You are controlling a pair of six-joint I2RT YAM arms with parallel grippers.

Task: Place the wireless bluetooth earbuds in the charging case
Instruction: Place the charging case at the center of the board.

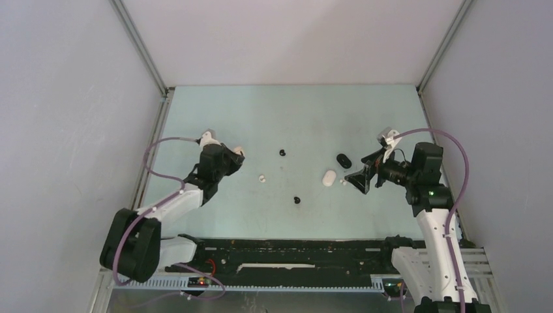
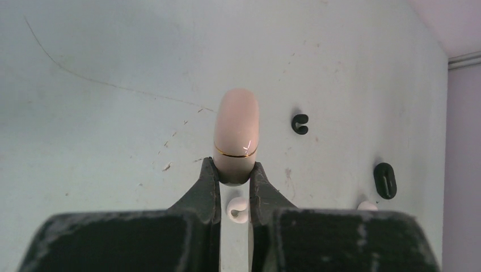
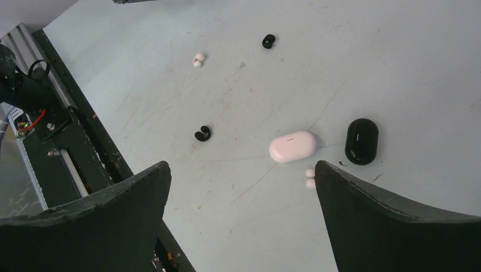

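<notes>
The bare tabletop with brown flecks below my left gripper is clear of the earbuds, so I need to lower that gripper there and release the pink case.
My left gripper (image 1: pixel 229 160) is shut on one end of a closed pale pink case with a gold band (image 2: pixel 236 133), held above the table; the case also shows in the top view (image 1: pixel 239 150). A white earbud (image 2: pixel 238 209) lies on the table below the fingers (image 1: pixel 261 177). Two black earbuds (image 1: pixel 282 152) (image 1: pixel 297 199) lie mid-table. My right gripper (image 1: pixel 358 179) is wide open and empty (image 3: pixel 241 170) above the table, next to a white-pink case (image 3: pixel 292 147), a black case (image 3: pixel 362 141) and a pale earbud (image 3: pixel 309 178) by its right finger.
The black rail (image 1: pixel 293 254) runs along the table's near edge between the arm bases. Grey walls close the table in on the left, right and back. The metal frame post (image 1: pixel 153 140) stands close to the left arm.
</notes>
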